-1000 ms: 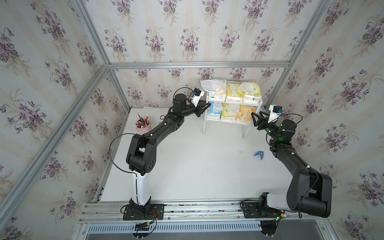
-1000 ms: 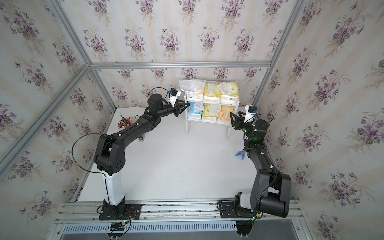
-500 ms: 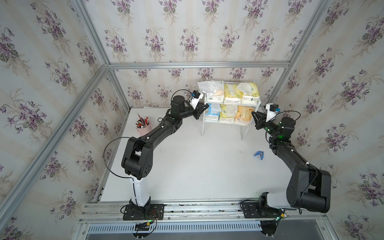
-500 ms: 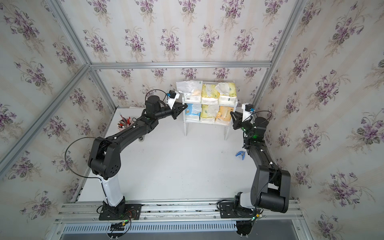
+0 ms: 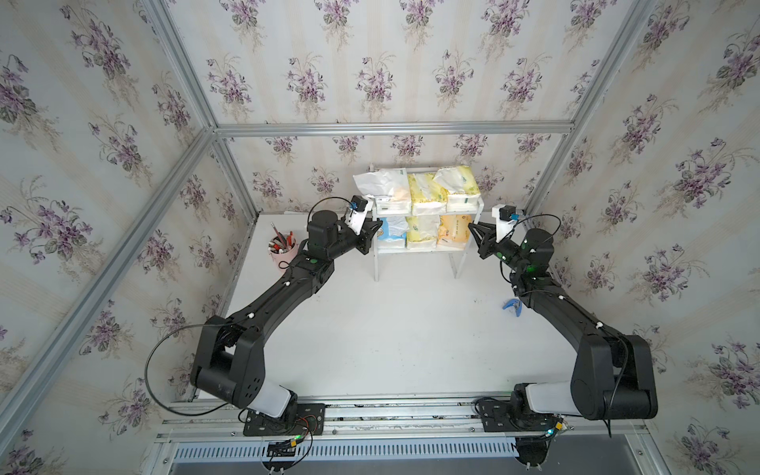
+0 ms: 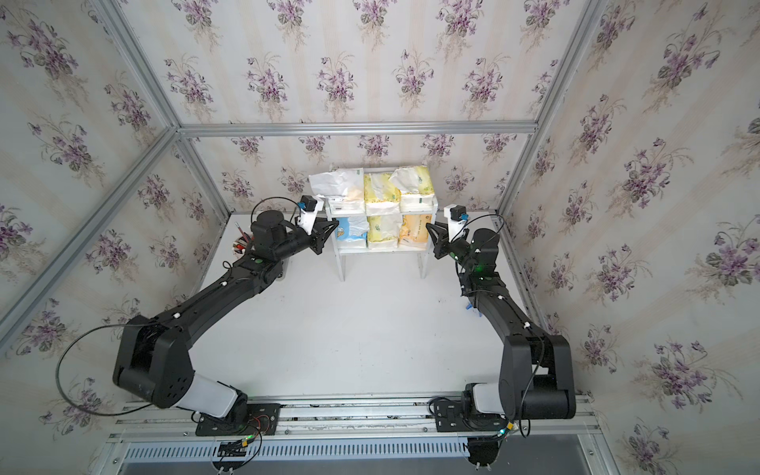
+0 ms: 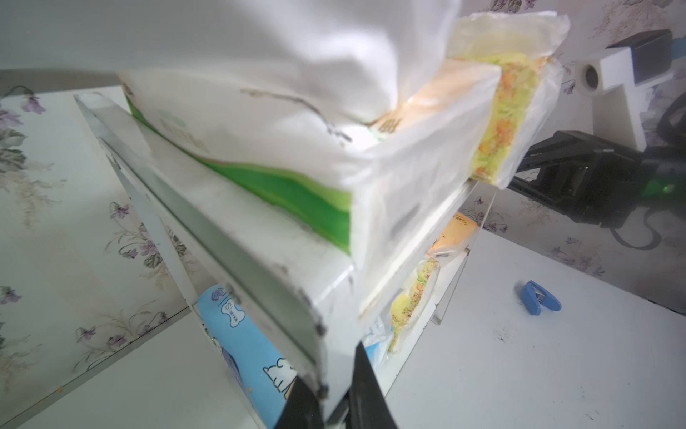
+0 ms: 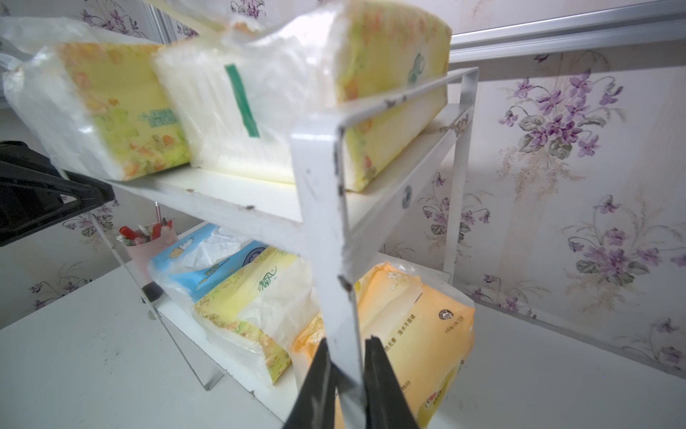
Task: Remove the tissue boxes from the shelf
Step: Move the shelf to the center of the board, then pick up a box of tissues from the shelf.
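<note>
The shelf stands off the table's middle, so the robot's left gripper will next pull the shelf's corner post a little sideways toward the pink pen cup and then let it go.
The white two-tier shelf stands at the back of the table. Its top board holds a white tissue pack and two pale yellow ones. Below lie a blue-and-white pack, a yellow one and an orange one. My left gripper is shut on the shelf's left side panel. On the opposite side, my right gripper is shut on the shelf's right side frame, next to the orange pack.
A pink pen cup stands left of the shelf, behind my left arm. A small blue stapler lies on the table beside my right arm. Wallpapered walls close in the back and both sides.
My right gripper has shut on the shelf's side frame. The shelf, held at both ends, has shifted left and toward the front together with both grippers.
</note>
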Motion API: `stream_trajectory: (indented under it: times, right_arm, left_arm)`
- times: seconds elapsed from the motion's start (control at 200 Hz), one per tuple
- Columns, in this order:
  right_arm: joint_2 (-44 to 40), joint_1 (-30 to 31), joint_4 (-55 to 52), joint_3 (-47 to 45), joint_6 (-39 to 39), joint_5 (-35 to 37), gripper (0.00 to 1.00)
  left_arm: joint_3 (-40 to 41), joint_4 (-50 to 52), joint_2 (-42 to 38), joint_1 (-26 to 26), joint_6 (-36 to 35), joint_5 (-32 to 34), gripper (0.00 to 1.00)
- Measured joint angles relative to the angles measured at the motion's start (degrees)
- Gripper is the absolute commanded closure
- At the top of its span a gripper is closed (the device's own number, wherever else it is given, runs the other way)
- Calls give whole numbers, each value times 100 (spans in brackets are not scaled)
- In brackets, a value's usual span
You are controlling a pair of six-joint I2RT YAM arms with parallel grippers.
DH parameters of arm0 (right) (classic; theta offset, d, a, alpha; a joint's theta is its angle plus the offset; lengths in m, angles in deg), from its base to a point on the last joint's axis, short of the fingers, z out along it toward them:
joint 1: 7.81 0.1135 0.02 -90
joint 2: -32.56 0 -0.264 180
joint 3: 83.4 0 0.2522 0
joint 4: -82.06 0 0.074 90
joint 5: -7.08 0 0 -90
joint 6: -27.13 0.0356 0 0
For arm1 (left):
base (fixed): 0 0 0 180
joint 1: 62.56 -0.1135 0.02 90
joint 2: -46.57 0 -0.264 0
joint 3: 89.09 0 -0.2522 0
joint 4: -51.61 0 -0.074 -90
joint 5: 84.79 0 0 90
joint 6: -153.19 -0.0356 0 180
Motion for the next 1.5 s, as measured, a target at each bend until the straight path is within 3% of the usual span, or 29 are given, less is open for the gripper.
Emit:
stream_trajectory:
  times: [0.16, 0.235, 0.405, 0.49, 0.635, 0.779, 0.904, 1.099, 1.319, 1.499]
  right_arm:
    - [299, 356, 214, 162, -13, -24, 84]
    - [361, 407, 271, 186, -4, -83, 75]
    - [229, 428, -380, 101, 94, 44, 48]
    - [-17, 426, -704, 85, -28, 149, 40]
    - [-649, 424, -1156, -94, -358, 509, 36]
    - [-1416, 442, -1567, -487, -693, 807, 35]
    - [-2013, 734, -1906, -723, -1154, 1095, 35]
    - [-2341, 1812, -2535, -673, -2430, 1674, 35]
    - [-1552, 2846, -3233, 151, -4002, 2612, 35]
    - [-627, 3228, -3748, 1005, -4996, 3047, 35]
  left_arm:
    - [435, 90, -505, -251, 11, 136, 88]
    - [608, 125, -702, -341, 17, 125, 77]
    - [894, 297, -992, -542, 192, 203, 41]
    - [1008, 389, -1182, -590, 232, 258, 31]
    - [1351, 557, -1703, -684, 317, 304, 12]
    - [1768, 960, -2396, -728, 586, 684, 2]
    - [1993, 1587, -3018, -743, 909, 1226, 0]
    - [2380, 2527, -3641, -754, 1696, 1781, 0]
    - [2767, 2909, -3683, -754, 2800, 1674, 0]
    - [2949, 2957, -3442, -754, 3300, 1517, 1]
